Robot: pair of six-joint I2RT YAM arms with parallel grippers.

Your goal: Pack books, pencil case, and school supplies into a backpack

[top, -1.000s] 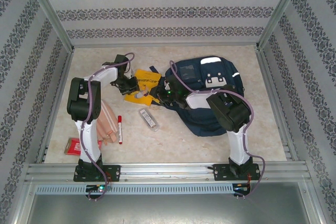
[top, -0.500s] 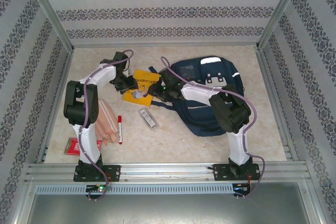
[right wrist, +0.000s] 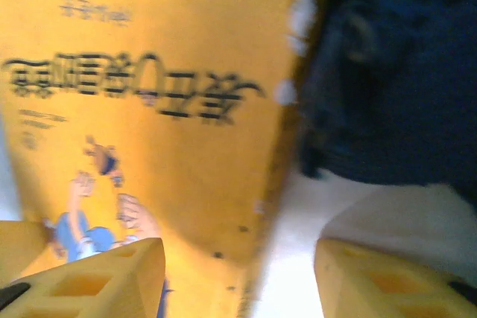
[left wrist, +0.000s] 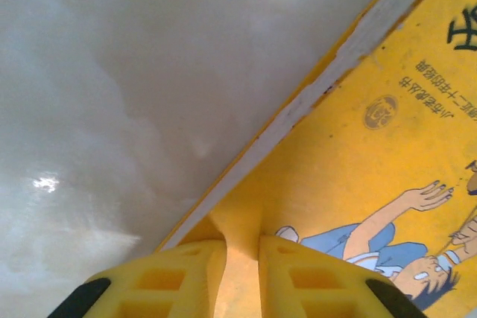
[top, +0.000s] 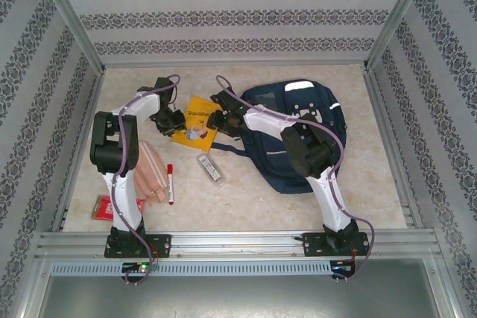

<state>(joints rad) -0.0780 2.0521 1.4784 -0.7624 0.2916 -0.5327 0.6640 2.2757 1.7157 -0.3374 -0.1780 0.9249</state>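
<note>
My right gripper has the book's edge by the backpack between its open fingers. Next I will move it toward the left gripper and close on that edge.
The yellow book [top: 196, 122] lies on the table just left of the navy backpack [top: 302, 135]. My left gripper [top: 174, 120] is at the book's left edge. In the left wrist view the left gripper [left wrist: 242, 247] is nearly shut over the book [left wrist: 358, 169], with its flat cover showing under the narrow gap between the fingers. My right gripper [top: 218, 119] is at the book's right edge. In the right wrist view the right gripper [right wrist: 238, 258] is open, straddling the edge of the book [right wrist: 171, 147] beside the backpack [right wrist: 402, 72]. The clear pencil case [top: 211, 169] lies nearer me.
A red-capped white marker [top: 170, 184] and a peach fabric pouch [top: 153, 173] lie beside the left arm, with a red packet [top: 100, 206] at the near left. Metal frame rails and patterned walls ring the pale table [top: 246, 199].
The right gripper has opened wider and moved left and away from me along the book's edge. The left gripper shifted slightly left, and the book sits a little further left.
</note>
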